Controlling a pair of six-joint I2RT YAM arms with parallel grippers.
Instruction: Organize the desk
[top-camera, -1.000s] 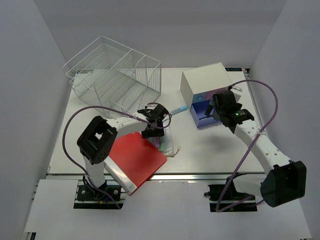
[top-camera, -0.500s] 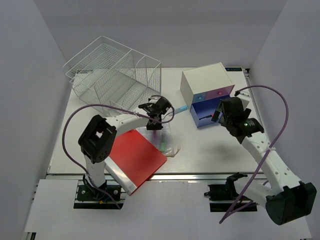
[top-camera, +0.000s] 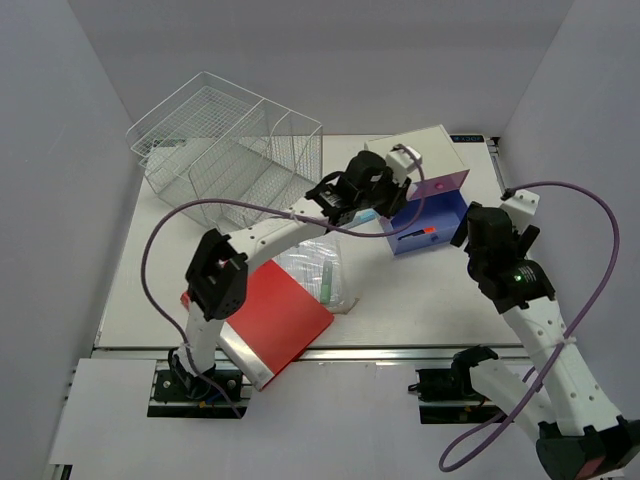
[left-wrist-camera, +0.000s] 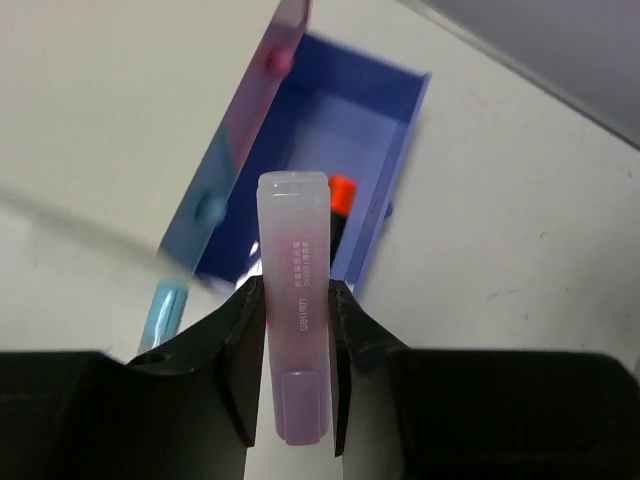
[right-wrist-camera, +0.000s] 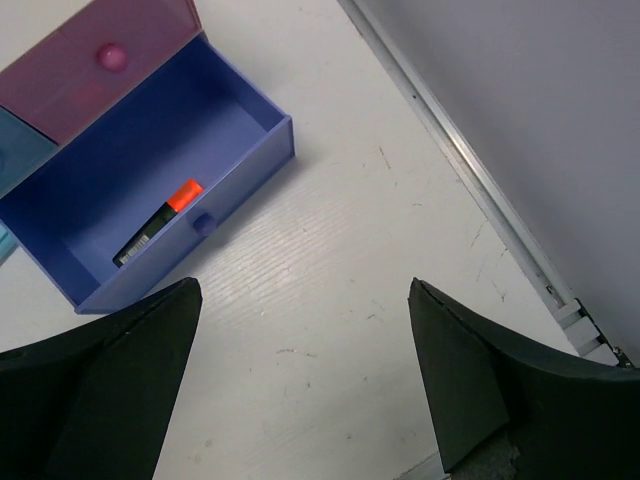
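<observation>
I will next move my right gripper past the drawer, down onto the green pen (top-camera: 326, 282), below it and to its left in the top view.
On the white desk (top-camera: 420, 290) stands a white drawer box (top-camera: 415, 160) with its blue drawer (right-wrist-camera: 130, 170) pulled open. An orange-capped marker (right-wrist-camera: 160, 222) lies inside it. My left gripper (left-wrist-camera: 296, 288) is shut on a pale pink highlighter (left-wrist-camera: 296, 230), which points at the open drawer (left-wrist-camera: 380, 130) just beyond it. In the top view that gripper (top-camera: 392, 192) hangs at the drawer's left side. My right gripper (right-wrist-camera: 302, 285) stands open over bare desk, in front of and to the right of the drawer, with nothing between its fingers.
A wire basket (top-camera: 225, 145) stands at the back left. A red notebook (top-camera: 275, 315) and a clear bag with a green highlighter on it lie near the front left. A light blue pen (left-wrist-camera: 160, 310) lies beside the box. A metal rail (right-wrist-camera: 470, 180) runs along the desk's right edge.
My left gripper closed on the highlighter at the bag and carried it right to the drawer. The right arm drew back toward the front, and the blue drawer now stands open.
</observation>
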